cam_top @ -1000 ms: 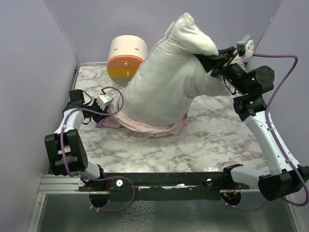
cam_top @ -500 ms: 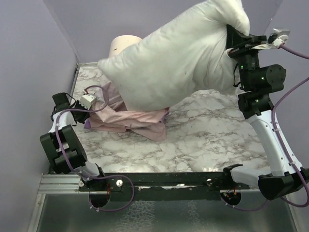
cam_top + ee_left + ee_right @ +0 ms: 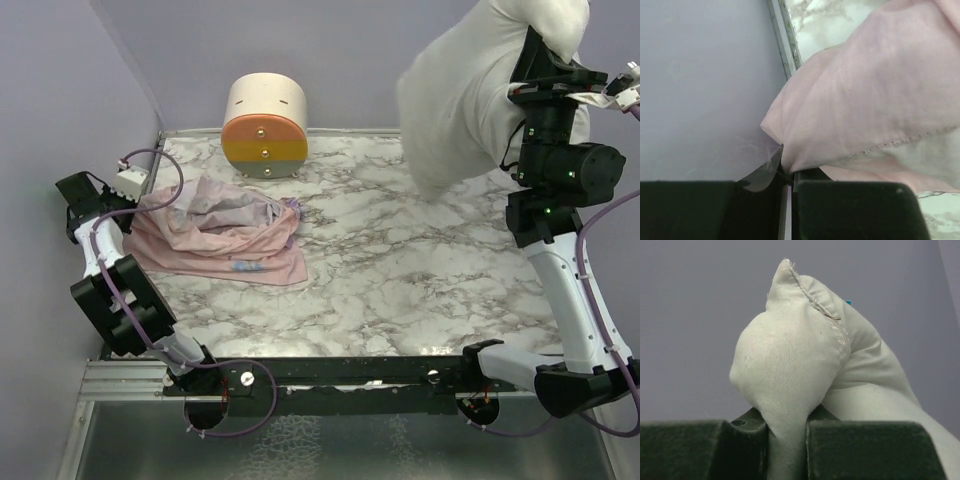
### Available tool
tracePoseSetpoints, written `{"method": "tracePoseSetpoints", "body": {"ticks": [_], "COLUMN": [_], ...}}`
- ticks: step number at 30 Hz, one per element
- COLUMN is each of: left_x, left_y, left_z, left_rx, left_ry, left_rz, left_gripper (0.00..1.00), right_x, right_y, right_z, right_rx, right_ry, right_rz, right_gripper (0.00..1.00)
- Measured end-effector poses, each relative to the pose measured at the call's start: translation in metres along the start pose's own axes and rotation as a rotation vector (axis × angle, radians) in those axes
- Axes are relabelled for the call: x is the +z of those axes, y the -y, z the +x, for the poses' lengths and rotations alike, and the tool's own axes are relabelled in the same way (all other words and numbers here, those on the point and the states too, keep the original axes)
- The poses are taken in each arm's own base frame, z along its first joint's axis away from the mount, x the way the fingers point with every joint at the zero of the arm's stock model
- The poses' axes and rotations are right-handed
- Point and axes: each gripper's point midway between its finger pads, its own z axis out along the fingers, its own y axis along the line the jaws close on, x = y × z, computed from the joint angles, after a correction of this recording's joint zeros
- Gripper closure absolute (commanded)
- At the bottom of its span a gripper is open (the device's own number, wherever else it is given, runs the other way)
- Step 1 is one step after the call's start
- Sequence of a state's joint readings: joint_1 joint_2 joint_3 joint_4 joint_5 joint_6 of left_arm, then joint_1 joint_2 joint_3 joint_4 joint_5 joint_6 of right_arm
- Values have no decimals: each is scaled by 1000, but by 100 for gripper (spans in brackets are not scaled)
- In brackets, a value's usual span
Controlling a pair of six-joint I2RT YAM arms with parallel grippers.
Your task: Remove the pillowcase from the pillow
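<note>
My left gripper should move up and to the right in the top view, over the crumpled pillowcase [image 3: 218, 205], to let go of the pillowcase's corner, because the pillow [image 3: 465, 95] already hangs apart.
The off-white pillow [image 3: 465, 95] hangs in the air at the top right, clear of the table. My right gripper [image 3: 540, 60] is shut on one of its corners; in the right wrist view that pillow corner [image 3: 790, 360] bulges out above the right gripper's [image 3: 787, 440] clamped fingers. The pillowcase [image 3: 225, 235] lies crumpled on the left of the marble table, pale pink with a purple patch, apart from the pillow. At the table's left edge my left gripper [image 3: 140, 203] is shut on its corner. In the left wrist view the left gripper [image 3: 787, 175] pinches pink pillowcase [image 3: 865, 95] fabric.
A cream-and-orange round drawer unit [image 3: 264, 124] stands at the back of the table. Purple walls enclose the left, back and right sides. The table's metal left rail [image 3: 785, 45] runs right beside my left gripper.
My right arm has swung the pillow up and to the right, out of the pillowcase. My left gripper has pulled the pillowcase left to the table edge, where it now lies slack.
</note>
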State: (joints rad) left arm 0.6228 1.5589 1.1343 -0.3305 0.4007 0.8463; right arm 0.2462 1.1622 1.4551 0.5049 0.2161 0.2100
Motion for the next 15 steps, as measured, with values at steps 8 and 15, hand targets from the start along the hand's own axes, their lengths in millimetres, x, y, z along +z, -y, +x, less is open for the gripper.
{"method": "tracePoseSetpoints", "body": {"ticks": [8,15], "left_x": [-11,-54], "left_y": [48,187], "left_z": [-78,-182], "left_rx": [8,150], "left_ry": [116,294], "left_rz": [116,432], "left_gripper": [100,91], "right_x": [1,5], "right_y": [-2,-33], "right_z": [18,25], "right_rx": [-5,111], "right_ry": [-91,-189], "right_rz": [-22,-145], "right_gripper": [99,99]}}
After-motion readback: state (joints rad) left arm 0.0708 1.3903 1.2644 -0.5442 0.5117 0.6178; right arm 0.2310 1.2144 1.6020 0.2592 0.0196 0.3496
